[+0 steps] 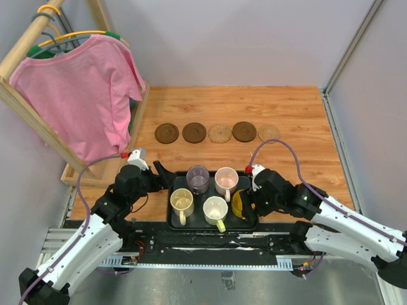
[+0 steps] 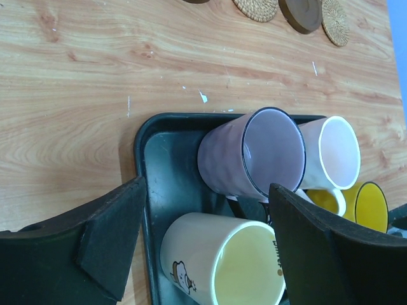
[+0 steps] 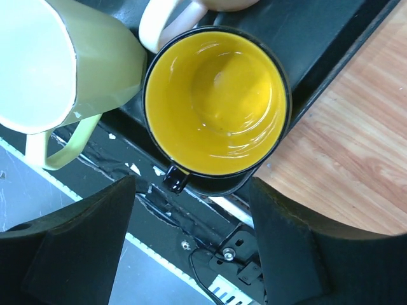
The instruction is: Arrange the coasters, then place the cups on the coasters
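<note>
The right gripper lowers next, turning slightly until its open fingers straddle the yellow cup's dark handle (image 3: 176, 179), which points at an angle to them.
Five coasters (image 1: 219, 133) lie in a row across the wooden table, three dark brown and two tan. Nearer, a black tray (image 1: 173, 219) holds the cups: cream (image 1: 181, 200), purple-grey (image 1: 198, 178), pinkish white (image 1: 226, 180), white with a green handle (image 1: 215, 208), and yellow (image 1: 238, 203). My left gripper (image 2: 206, 216) is open at the tray's left end, its fingers above the back left corner, clear of the cream cup (image 2: 222, 267). My right gripper (image 3: 191, 210) is open just short of the yellow cup (image 3: 216, 95), with nothing between its fingers.
A pink shirt (image 1: 82, 95) hangs on a wooden rack at the left, whose base (image 1: 95, 173) reaches the table beside my left arm. Grey walls close the back and right. A black rail (image 1: 210, 241) runs along the near edge.
</note>
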{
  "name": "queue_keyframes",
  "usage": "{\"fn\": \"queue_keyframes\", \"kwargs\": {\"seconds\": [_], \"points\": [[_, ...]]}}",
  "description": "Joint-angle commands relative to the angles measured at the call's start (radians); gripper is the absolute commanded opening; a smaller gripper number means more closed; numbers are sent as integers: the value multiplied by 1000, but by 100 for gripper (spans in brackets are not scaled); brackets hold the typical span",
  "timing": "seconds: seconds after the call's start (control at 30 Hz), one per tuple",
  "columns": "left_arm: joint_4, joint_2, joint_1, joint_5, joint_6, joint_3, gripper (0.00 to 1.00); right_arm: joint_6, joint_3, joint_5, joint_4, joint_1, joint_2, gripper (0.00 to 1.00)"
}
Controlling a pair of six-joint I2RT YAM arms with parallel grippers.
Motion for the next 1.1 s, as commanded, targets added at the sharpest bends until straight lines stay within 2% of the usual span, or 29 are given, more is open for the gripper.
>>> {"fn": "queue_keyframes", "kwargs": {"seconds": [0.0,0.37,0.63,1.07], "points": [[57,24,-7,-10,11,-3,81,104,-15,69,-23,75,3,74],[88,41,-7,2,27,-17,81,235,-24,179,-70,181,89,69],[99,40,-7,4,29,-30,81,269,-32,226,-34,189,160,57],[111,43,-7,7,29,-42,82,337,-85,276,6,198,182,44]]}}
